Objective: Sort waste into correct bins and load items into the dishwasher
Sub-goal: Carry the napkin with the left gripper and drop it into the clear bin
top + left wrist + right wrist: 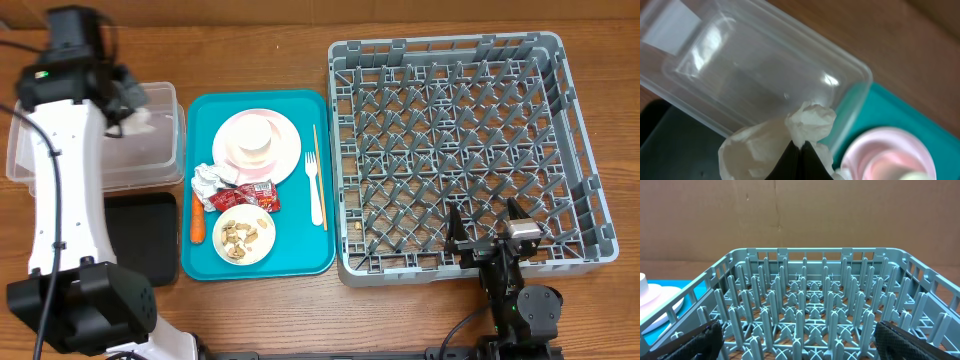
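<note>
The napkin (810, 121) is near one end of the tub, so my left gripper will next move down and left in the overhead view, over the tub's empty bottom, to release it.
My left gripper (801, 150) is shut on a crumpled white napkin (810, 121) and holds it over the right end of the clear tub (755, 75); in the overhead view it is at the tub's top right (135, 108). The black tray (140, 235) lies in front of the tub (150, 165). On the teal tray (300, 255) are the pink plate (285, 150) with a white bowl (255, 143) on it, a red wrapper (250, 196), a carrot (197, 220), a bowl of food scraps (243, 238), a fork (315, 190) and a chopstick (315, 135). My right gripper (488, 238) is open and empty at the front edge of the grey dish rack (470, 150).
A crumpled silvery-white wad (208, 180) lies beside the red wrapper. In the right wrist view my open fingers (800, 340) flank the rack's upright pegs (812, 305), with the plate's edge (655, 302) at far left. Bare wooden table lies beyond the rack.
</note>
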### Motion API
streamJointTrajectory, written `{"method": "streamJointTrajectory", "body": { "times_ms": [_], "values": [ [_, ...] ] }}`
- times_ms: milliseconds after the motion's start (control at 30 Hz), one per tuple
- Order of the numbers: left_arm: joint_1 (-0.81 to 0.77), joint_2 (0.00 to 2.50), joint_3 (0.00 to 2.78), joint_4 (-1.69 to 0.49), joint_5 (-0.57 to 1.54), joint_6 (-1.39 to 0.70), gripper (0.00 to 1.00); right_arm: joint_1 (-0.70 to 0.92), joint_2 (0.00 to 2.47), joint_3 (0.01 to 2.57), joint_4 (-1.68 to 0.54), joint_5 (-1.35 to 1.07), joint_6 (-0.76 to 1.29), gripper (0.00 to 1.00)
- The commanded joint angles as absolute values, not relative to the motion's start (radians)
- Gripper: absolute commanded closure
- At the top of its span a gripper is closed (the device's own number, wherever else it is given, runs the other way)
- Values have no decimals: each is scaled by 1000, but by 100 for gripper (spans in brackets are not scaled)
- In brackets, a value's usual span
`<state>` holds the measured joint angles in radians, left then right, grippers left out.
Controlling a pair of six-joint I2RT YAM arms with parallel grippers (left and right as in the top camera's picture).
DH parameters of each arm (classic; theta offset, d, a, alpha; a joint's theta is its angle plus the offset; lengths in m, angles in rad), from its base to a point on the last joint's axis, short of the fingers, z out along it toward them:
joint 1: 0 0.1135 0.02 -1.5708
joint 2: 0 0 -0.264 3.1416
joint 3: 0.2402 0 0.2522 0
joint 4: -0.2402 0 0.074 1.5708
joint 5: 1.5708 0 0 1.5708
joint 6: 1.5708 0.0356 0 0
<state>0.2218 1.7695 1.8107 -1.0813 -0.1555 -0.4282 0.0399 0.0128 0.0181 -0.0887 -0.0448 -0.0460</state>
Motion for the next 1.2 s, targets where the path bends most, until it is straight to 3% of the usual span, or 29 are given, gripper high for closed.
{"method": "streamJointTrajectory", "body": {
  "times_ms": [0, 433, 533, 700, 867, 1167],
  "values": [
    [291, 1776, 1806, -1010, -165, -461, 96, 37, 5, 8, -81, -47, -49, 0],
    [383, 2008, 1806, -940, -191, -451, 96, 37, 5, 8, -81, -47, -49, 0],
    [386, 2022, 1806, -931, -191, -422, 58, 37, 5, 8, -81, -46, -49, 0],
    [386, 1995, 1847, -924, -188, -384, 22, 37, 5, 8, -81, -47, -49, 0],
    [385, 1913, 1937, -995, -118, -363, 17, 37, 5, 8, -81, -47, -49, 0],
    [356, 1713, 1990, -1324, 218, -363, 14, 37, 5, 8, -81, -47, -49, 0]
  ]
}}
